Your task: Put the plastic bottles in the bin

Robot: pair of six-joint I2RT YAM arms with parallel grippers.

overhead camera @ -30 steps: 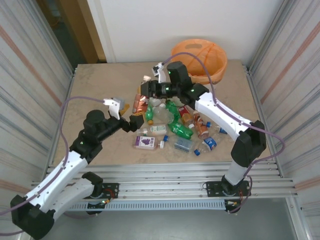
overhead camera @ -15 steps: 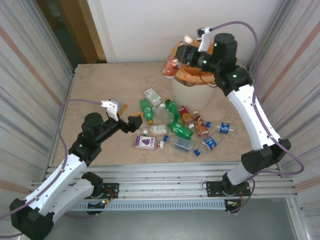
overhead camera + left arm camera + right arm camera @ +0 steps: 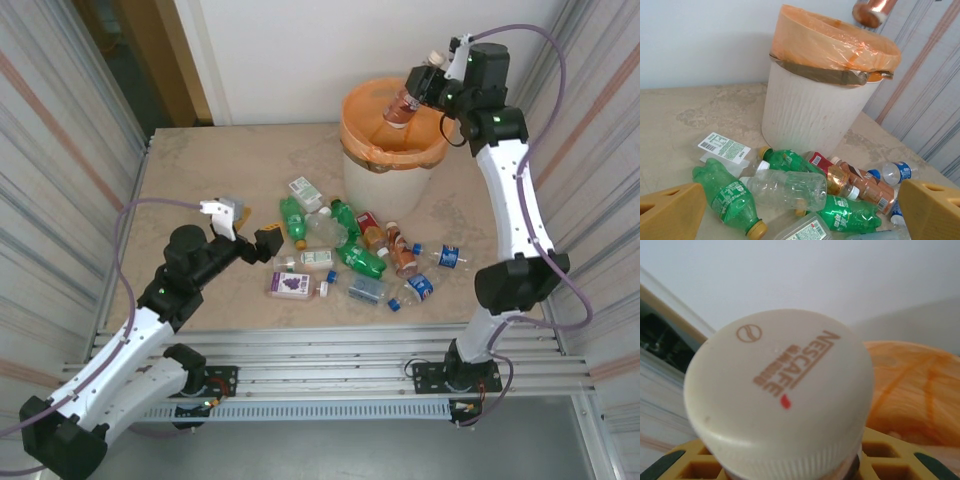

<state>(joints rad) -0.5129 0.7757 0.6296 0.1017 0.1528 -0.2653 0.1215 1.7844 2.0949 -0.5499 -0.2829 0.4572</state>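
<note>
I will next tip my right gripper down and move it farther over the bin's orange-lined opening [image 3: 378, 124] [image 3: 912, 395] to let go of the orange-brown bottle, because the opening is below the gripper.
Several plastic bottles [image 3: 350, 255], green, clear and orange-brown, lie in a heap on the table in front of the bin [image 3: 375, 185]. My right gripper [image 3: 427, 84] is shut on an orange-brown bottle [image 3: 399, 108] and holds it over the bin's orange-lined mouth. In the right wrist view that bottle's white cap [image 3: 780, 385] sits just above my right gripper [image 3: 790, 467], with the orange bag [image 3: 920, 390] behind. My left gripper [image 3: 250, 230] hovers open left of the heap. From its wrist, the left gripper [image 3: 800, 200] faces a clear bottle [image 3: 790, 189], a green bottle [image 3: 727, 197] and the bin [image 3: 810, 110].
A flat bottle with a purple label [image 3: 291, 284] and a clear blue-capped bottle [image 3: 447, 258] lie at the heap's edges. Striped curtains [image 3: 60, 170] close in both sides of the table. Bare tabletop [image 3: 210, 165] stretches across the far left.
My right arm rose from the heap with the orange-brown bottle and swung back and right to above the bin. The left arm has stayed in place, open.
</note>
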